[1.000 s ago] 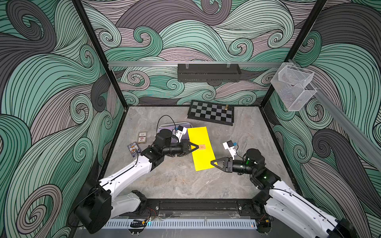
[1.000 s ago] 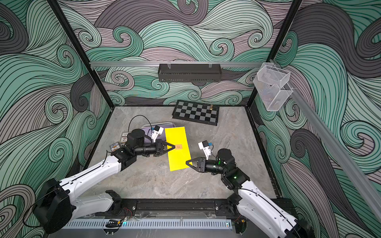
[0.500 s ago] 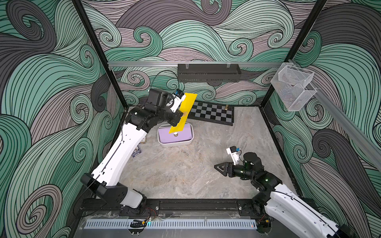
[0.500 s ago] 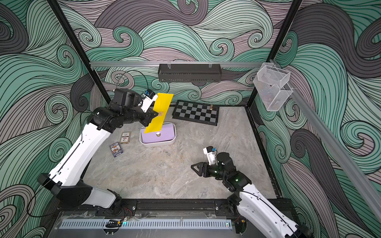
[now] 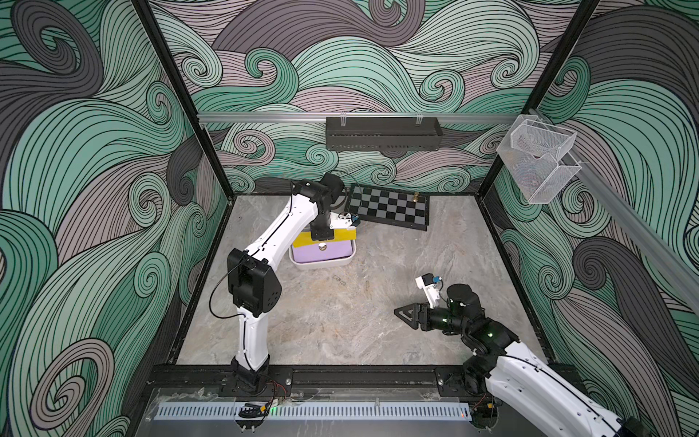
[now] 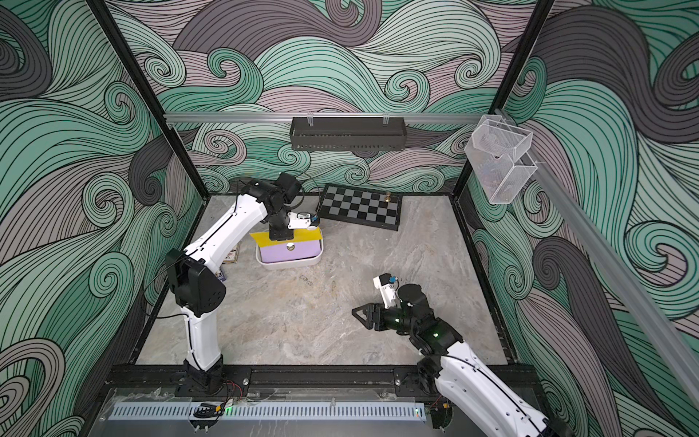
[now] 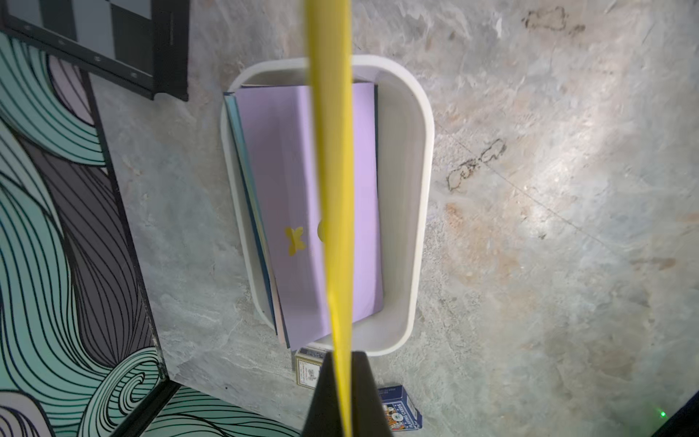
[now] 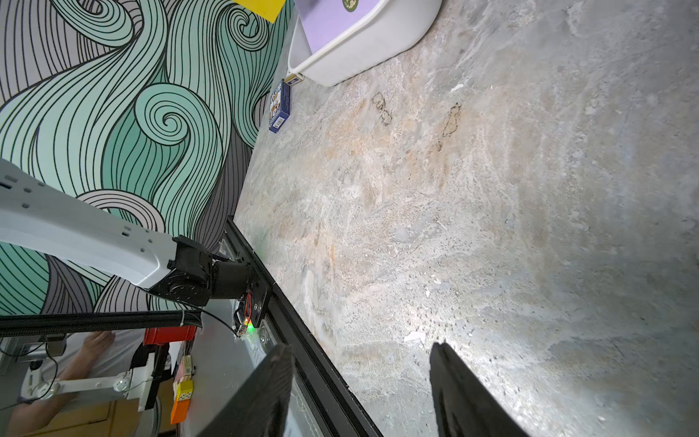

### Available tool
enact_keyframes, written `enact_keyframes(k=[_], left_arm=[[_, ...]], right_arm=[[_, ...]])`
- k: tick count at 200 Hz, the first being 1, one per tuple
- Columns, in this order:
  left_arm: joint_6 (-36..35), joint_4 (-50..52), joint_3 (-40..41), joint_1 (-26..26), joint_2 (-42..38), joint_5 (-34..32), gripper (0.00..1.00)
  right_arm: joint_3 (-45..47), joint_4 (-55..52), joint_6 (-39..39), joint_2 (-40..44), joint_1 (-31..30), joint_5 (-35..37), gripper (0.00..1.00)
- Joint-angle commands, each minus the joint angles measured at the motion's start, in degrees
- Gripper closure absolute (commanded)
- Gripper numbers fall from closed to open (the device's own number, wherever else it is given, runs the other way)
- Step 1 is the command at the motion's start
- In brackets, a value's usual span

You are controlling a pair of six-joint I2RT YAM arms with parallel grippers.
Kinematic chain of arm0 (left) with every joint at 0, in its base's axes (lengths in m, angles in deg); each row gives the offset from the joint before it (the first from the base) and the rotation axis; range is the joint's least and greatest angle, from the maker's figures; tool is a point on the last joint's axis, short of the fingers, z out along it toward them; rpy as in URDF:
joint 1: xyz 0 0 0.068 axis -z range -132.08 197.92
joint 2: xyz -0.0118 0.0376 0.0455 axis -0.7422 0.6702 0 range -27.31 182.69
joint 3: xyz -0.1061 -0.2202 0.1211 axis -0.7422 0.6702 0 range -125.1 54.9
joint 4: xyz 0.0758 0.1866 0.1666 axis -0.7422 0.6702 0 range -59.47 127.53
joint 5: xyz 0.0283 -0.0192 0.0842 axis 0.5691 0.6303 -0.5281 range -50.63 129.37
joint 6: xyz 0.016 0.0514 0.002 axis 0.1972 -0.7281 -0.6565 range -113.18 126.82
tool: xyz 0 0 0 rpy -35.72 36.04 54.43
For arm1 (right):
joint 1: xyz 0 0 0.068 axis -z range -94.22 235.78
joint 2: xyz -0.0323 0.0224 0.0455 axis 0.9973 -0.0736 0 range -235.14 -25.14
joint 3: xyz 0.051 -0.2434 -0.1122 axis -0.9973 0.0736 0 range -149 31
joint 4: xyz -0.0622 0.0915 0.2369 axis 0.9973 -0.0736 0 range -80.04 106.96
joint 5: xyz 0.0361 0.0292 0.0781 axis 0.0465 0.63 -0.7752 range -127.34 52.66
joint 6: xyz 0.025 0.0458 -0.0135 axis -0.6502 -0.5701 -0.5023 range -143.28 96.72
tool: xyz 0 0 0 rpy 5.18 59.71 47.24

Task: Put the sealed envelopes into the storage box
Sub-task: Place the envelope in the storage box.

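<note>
The yellow envelope hangs edge-down above the open box, so I will lower my left gripper toward the lilac envelope (image 5: 325, 252) inside and let go of the yellow edge there.
The white storage box (image 5: 321, 263) (image 6: 291, 263) stands at the back left of the table in both top views. A lilac sealed envelope (image 5: 325, 252) (image 7: 280, 170) lies on top inside it, with blue edges of others (image 7: 242, 151) beneath. My left gripper (image 5: 322, 236) (image 7: 343, 357) is shut on a yellow envelope (image 5: 302, 240) (image 7: 329, 151), which hangs edge-down over the box's far side. My right gripper (image 5: 403, 314) (image 8: 363, 346) is open and holds nothing, low over the table at front right, far from the box (image 8: 359, 49).
A chessboard (image 5: 389, 208) with a small gold piece (image 5: 416, 196) lies behind the box. Two card packs (image 7: 310, 372) (image 7: 401, 410) lie left of the box, near the wall. A black wall tray (image 5: 382, 134) and a clear mesh bin (image 5: 537, 159) hang above.
My left arm lifted the yellow envelope from mid-table, carried it back and lowered it over the box. My right gripper opened and drew back toward the front right.
</note>
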Motion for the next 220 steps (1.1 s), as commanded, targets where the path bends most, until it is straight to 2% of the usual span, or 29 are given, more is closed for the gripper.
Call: enact_keyframes(k=[1,35,112,186,208,220], left_arm=[[-4.76,1.45,-2.79,-0.76,0.69,-0.01,1.00],[-5.11,1.90,-2.38,-2.05,2.88,0.12,1.00],[-3.06,1.59,1.35,-3.06,5.09,5.72,1.00],[-2.57,-0.32,0.55,-2.97,9.31,4.55,1.00],[-2.21,-2.93,1.52,-3.07,8.42,3.25,0.85],[-2.12,-5.57,2.81,-3.14,7.25,1.98,0.72]], right_arm=[[0.25,-0.95,1.24,0.18,0.29,-1.19,0.39],[-0.01,-0.73,1.50,-1.44,0.30,-1.61,0.39],[0.05,3.98,0.36,-6.97,0.45,-2.92,0.38],[-1.61,3.66,2.17,-8.14,0.64,-2.81,0.38],[-2.21,3.73,2.82,-9.93,0.71,-2.93,0.38],[-2.28,3.99,2.88,-10.68,0.72,-2.96,0.38]])
